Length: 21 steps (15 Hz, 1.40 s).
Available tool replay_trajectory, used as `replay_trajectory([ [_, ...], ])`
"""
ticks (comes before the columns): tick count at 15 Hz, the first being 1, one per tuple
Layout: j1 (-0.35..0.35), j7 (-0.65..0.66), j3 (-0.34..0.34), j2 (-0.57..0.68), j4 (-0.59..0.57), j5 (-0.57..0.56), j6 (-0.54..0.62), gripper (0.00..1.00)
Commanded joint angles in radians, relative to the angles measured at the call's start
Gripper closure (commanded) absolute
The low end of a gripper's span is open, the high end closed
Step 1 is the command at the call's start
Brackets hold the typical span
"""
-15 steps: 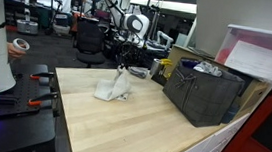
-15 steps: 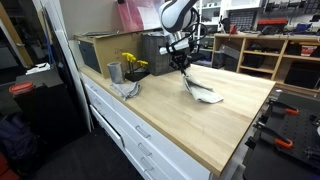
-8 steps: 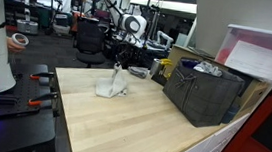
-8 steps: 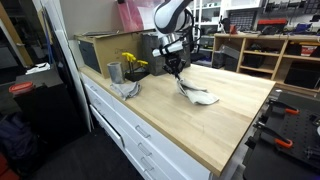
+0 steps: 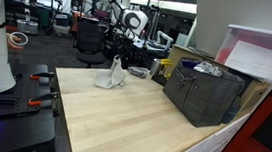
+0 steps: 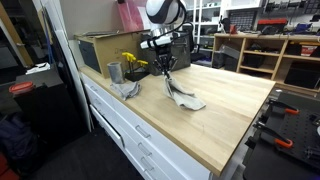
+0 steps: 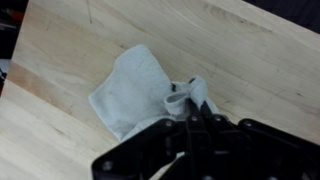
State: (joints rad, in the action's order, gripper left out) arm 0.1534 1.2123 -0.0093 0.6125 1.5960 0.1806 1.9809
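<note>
My gripper is still holding this end of the cloth above the table top, so next it should lower the cloth's fold toward the trailing part of the grey cloth [image 5: 105, 81] [image 7: 132, 90] and release it there.
My gripper [image 5: 119, 56] [image 6: 164, 67] is shut on a light grey cloth [image 5: 110, 78] [image 6: 183, 96] and holds one end of it up. The rest of the cloth hangs down and trails on the wooden table top [image 5: 122, 120] [image 6: 215, 120]. In the wrist view the cloth [image 7: 135, 85] spreads below the black fingers [image 7: 192, 112], which pinch a fold of it.
A dark fabric bin [image 5: 203, 93] stands on the table by a white box [image 5: 264, 53]. In an exterior view a grey cup [image 6: 114, 71], a yellow object [image 6: 133, 63] and another grey cloth [image 6: 127, 89] sit near the table's edge by a box [image 6: 105, 48].
The gripper has dragged the cloth across the table towards the back edge and lifted its pinched end a little higher.
</note>
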Motion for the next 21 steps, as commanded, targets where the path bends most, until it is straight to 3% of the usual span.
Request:
replay_trajectory([
  [1, -0.055, 0.044, 0.014, -0.007, -0.026, 0.125, -0.024, 0.99],
  [13, -0.341, -0.092, -0.009, -0.008, 0.139, 0.646, -0.019, 0.99],
  [21, -0.384, -0.181, -0.08, 0.014, 0.287, 0.956, 0.03, 0.99],
])
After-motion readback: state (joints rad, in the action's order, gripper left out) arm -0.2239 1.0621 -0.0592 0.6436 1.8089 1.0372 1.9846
